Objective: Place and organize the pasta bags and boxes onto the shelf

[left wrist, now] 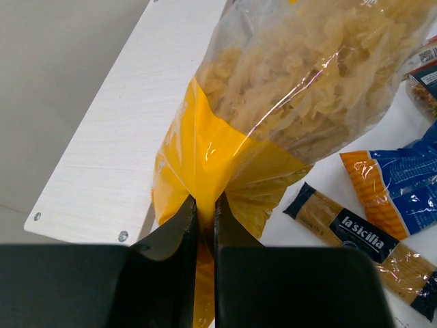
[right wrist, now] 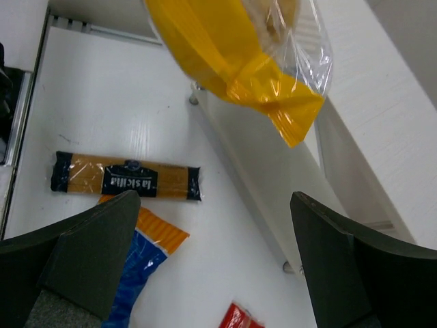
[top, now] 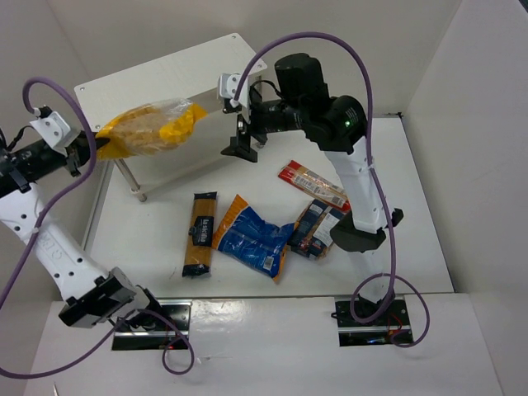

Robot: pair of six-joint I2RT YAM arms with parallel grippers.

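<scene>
My left gripper carries the bag outward next, as that board lies outward of the gripper. Then it brings the bag down onto the white shelf's empty top and releases.
My left gripper is shut on the yellow end of the yellow-and-clear bag of short pasta. It holds the bag in the air over the front left part of the white shelf. The bag's far end hangs at the top of the right wrist view. My right gripper stands open and empty, just right of the bag, in front of the shelf. The spaghetti packet, blue bag, slim red packet and dark blue box lie on the table.
The shelf stands at the back left on thin metal legs. White walls close in the table on the left, back and right. My right arm's lower link passes over the dark blue box and the red packet's end.
</scene>
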